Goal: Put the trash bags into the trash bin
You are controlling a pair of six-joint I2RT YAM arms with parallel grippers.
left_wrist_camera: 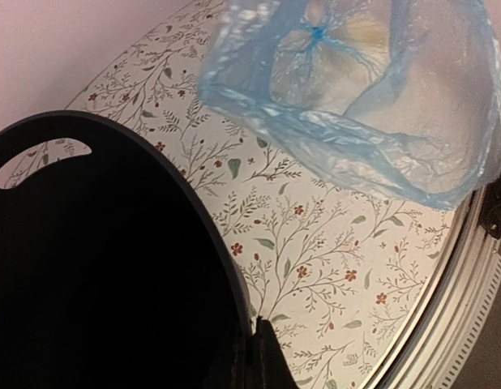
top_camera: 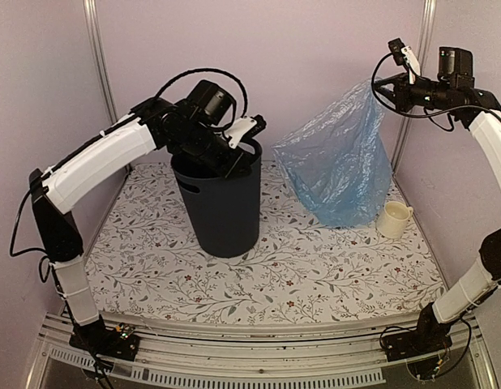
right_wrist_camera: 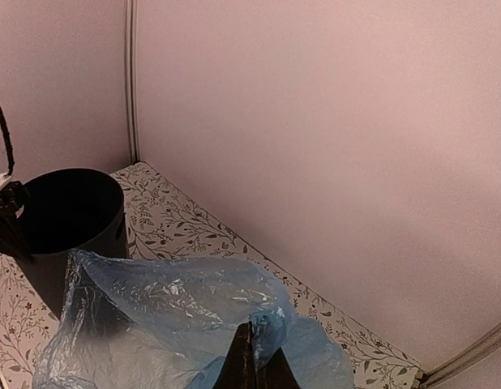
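I will drag the bin's rim toward the trash bag (top_camera: 340, 166) (left_wrist_camera: 356, 101) with my left gripper and let the rim go, as the bag hangs to the gripper's right in the top view.
The tall dark trash bin (top_camera: 222, 203) stands upright left of centre on the floral table. My left gripper (top_camera: 239, 152) is shut on its right rim; in the left wrist view the fingertips (left_wrist_camera: 265, 344) pinch the rim of the bin (left_wrist_camera: 113, 267). The light-blue translucent trash bag (top_camera: 340, 166) hangs open to the right of the bin, its lower end near the table. My right gripper (top_camera: 382, 87) is shut on the bag's top edge, high at the back right. The right wrist view shows the gripper (right_wrist_camera: 259, 344) pinching the bag (right_wrist_camera: 153, 316), with the bin (right_wrist_camera: 72, 211) beyond.
A small cream mug (top_camera: 394, 219) stands on the table right of the bag's lower end. Pink walls close in the back and sides, with metal posts (top_camera: 100, 73) in the corners. The table's front rail (top_camera: 259, 369) runs along the near edge.
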